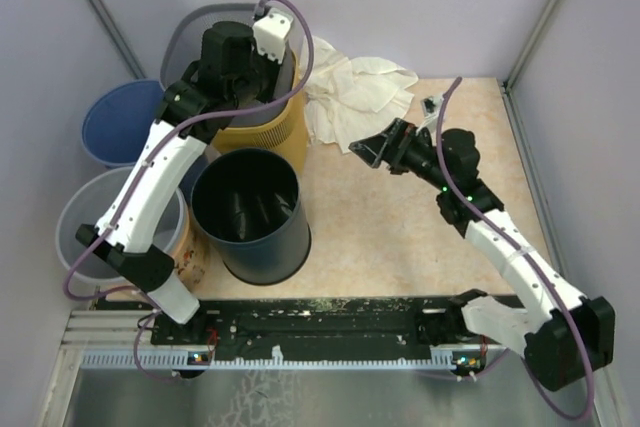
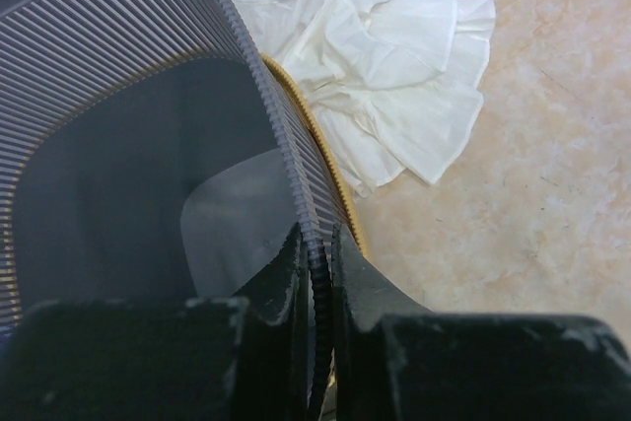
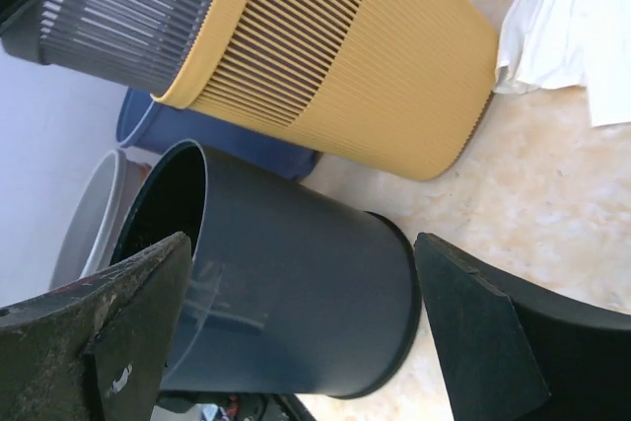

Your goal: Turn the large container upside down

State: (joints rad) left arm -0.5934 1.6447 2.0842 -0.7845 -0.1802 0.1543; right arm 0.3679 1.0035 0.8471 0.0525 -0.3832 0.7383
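I should lift my left gripper, carry the grey bin (image 1: 186, 31) across, lower and let go, as bare tabletop is below this gripper and to its right in the top view.
A grey ribbed bin (image 1: 186, 31) sits nested in a yellow ribbed bin (image 1: 268, 133) at the back left; it sticks out above the yellow one in the right wrist view (image 3: 128, 7). My left gripper (image 2: 317, 255) is shut on the grey bin's rim (image 2: 286, 145), one finger inside and one outside. A dark navy smooth bin (image 1: 250, 212) stands upright, mouth up, in front of them. My right gripper (image 1: 366, 151) is open and empty to the right of the bins; in its own view (image 3: 301, 244) the jaws frame the navy bin (image 3: 296, 313) from a distance.
A crumpled white cloth (image 1: 360, 92) lies behind my right gripper, beside the yellow bin. A blue bin (image 1: 115, 122) and a pale translucent bin (image 1: 95, 222) stand on the table at its left edge. Nothing (image 1: 430, 104) lies at the table's back right.
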